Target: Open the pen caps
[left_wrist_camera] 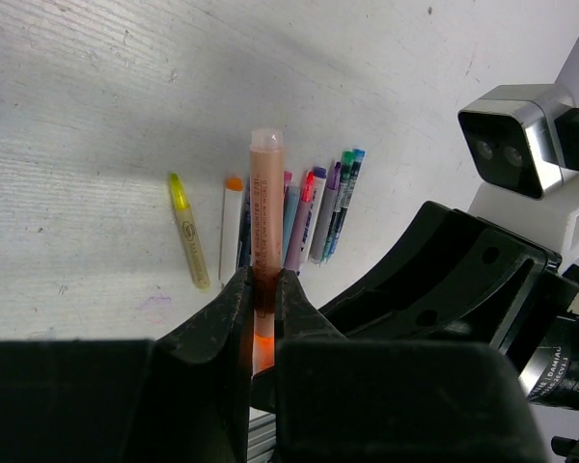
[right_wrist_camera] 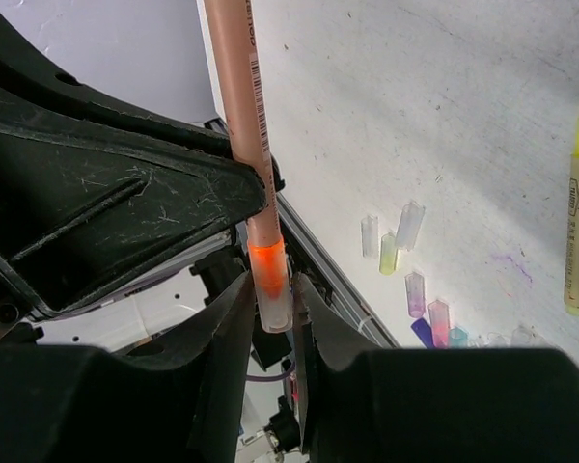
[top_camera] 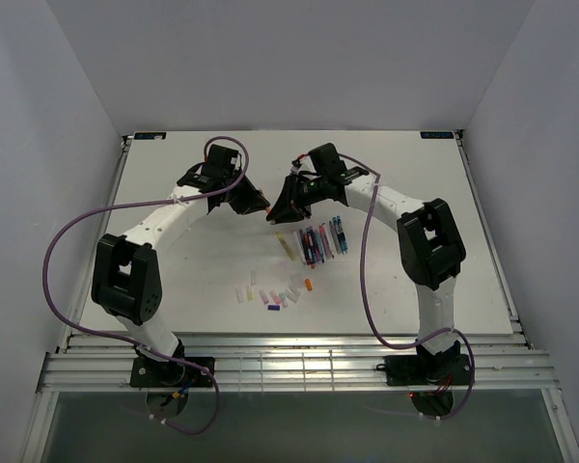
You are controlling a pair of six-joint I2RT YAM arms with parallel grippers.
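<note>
My left gripper moves down and back next to release the pen on the bare tabletop beside the yellow pen, as that lies below the gripper.
My left gripper is shut on the barrel of a pale pink pen with an orange end and holds it above the table. My right gripper faces it, its jaws pressed on either side of the pen's clear cap, which still sits over the orange tip. In the top view the two grippers meet mid-table, left and right. Several pens lie in a row below them. Several loose caps lie nearer the front.
A yellow pen and a white pen with an orange end lie left of the pen row. Loose clear, yellow, purple and pink caps show in the right wrist view. The right wrist's camera is close by.
</note>
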